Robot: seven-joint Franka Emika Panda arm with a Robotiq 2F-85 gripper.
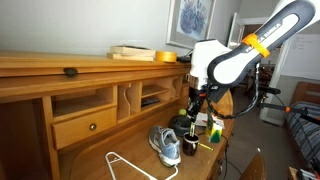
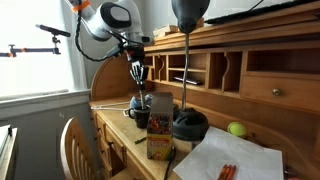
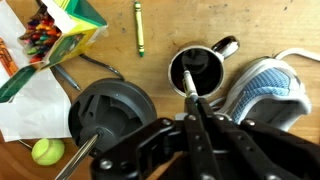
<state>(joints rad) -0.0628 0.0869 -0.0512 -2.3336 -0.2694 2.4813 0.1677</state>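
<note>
My gripper needs to go down toward the mug's opening (image 1: 190,138) (image 3: 197,70) and let go of the stick inside, because the stick's lower end already points into the black mug.
My gripper (image 3: 193,108) is shut on a thin pencil-like stick (image 3: 186,84) and hangs above the desk. The stick's lower end points into a black mug (image 3: 205,68) with a shiny handle, directly below the jaws. I cannot tell whether the tip touches the mug's bottom. In both exterior views the gripper (image 1: 196,103) (image 2: 139,76) hovers straight above the mug (image 1: 190,145) (image 2: 140,115). A blue and white sneaker (image 3: 265,85) lies right beside the mug.
A crayon box (image 3: 55,40) (image 2: 159,137), a green crayon (image 3: 139,28), a black lamp base (image 3: 110,115) (image 2: 188,123), a green ball (image 3: 46,151) (image 2: 237,129) and white paper (image 3: 25,105) lie on the wooden desk. Desk cubbies and drawers (image 1: 85,125) stand behind. A white wire hanger (image 1: 125,165) lies in front.
</note>
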